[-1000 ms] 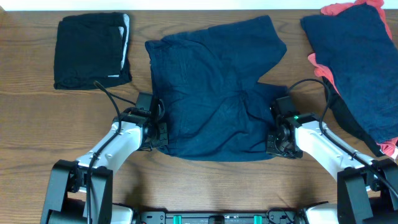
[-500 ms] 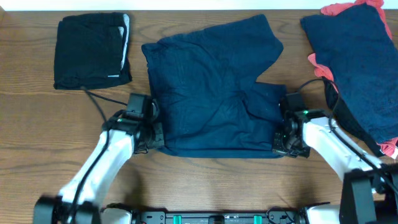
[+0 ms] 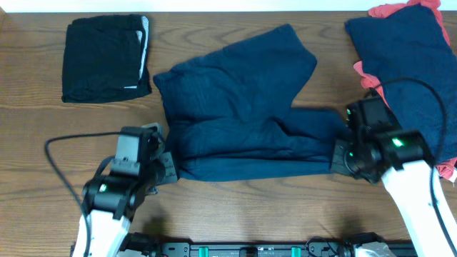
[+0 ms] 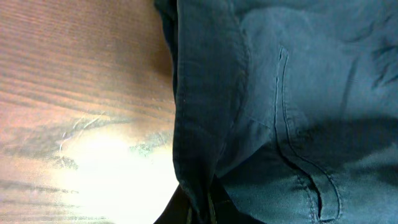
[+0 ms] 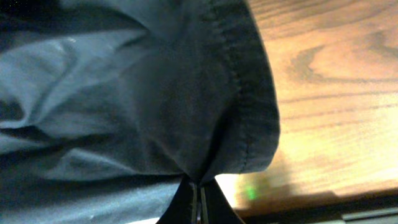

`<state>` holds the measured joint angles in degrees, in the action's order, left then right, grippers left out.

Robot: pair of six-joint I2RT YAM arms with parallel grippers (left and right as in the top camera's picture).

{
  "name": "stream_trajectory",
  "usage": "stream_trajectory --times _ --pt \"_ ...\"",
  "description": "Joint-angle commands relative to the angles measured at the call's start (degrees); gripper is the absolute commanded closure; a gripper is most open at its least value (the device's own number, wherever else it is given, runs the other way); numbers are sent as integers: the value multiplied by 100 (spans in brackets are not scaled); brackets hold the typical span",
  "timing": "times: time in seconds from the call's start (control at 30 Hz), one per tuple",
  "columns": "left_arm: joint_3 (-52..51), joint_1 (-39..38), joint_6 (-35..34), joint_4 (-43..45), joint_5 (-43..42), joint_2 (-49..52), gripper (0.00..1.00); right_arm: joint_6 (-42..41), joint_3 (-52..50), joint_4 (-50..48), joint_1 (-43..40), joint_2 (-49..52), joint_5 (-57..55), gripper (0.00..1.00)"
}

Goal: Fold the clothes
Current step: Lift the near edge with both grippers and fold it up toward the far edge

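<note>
My left gripper lifts outward next, lowers the shorts' waist edge toward the shorts' far corner by the black garment [image 3: 162, 80] and releases, as that corner lies outward of it.
Dark navy shorts [image 3: 235, 107] lie spread across the middle of the table, one of the clothes. My left gripper [image 3: 169, 166] is shut on their near left corner, my right gripper [image 3: 340, 154] on their near right corner. Both corners hang raised off the wood. In the left wrist view the waist edge runs down into the closed left gripper [image 4: 200, 210]. The right wrist view shows a stitched edge [image 5: 249, 93] bunched into the closed right gripper [image 5: 198, 198].
A folded black garment with a pale grey stripe [image 3: 107, 58] lies at the back left. At the right edge sits a pile of navy cloth [image 3: 410, 64] over coral-red fabric [image 3: 389, 10]. Bare wood [image 3: 43, 135] shows in front left.
Both arms have risen from the table with the shorts' near corners. The right gripper closed on its corner. The near edge has lifted and stretched wider between the grippers.
</note>
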<state>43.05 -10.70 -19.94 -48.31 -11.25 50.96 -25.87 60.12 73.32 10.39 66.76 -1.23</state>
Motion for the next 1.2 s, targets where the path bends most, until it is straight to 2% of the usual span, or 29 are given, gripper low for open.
stream_trajectory --times 0.0,0.27,0.43,0.6,0.83,1.0,1.17 --pt "190 66 -188 -210 280 -459 94 63 278 275 -74 -686 -260 99" --pt "354 63 -575 -656 264 -1248 94 111 905 649 -74 -1799 -385 99" --pt "363 61 -632 -645 310 -1401 94 393 1172 -111 -74 -1700 -595 99" --pt "361 61 -629 -389 953 -1276 94 793 1172 -1464 -74 -905 -584 99" --pt "358 61 -632 339 1722 -612 94 1362 1172 -3097 -74 883 -540 99" --pt "358 61 -629 1259 1943 323 94 1440 1172 -4155 -74 2017 -533 99" --pt "358 61 -627 2485 2393 1565 94 1589 1174 -5160 -74 2723 -363 99"
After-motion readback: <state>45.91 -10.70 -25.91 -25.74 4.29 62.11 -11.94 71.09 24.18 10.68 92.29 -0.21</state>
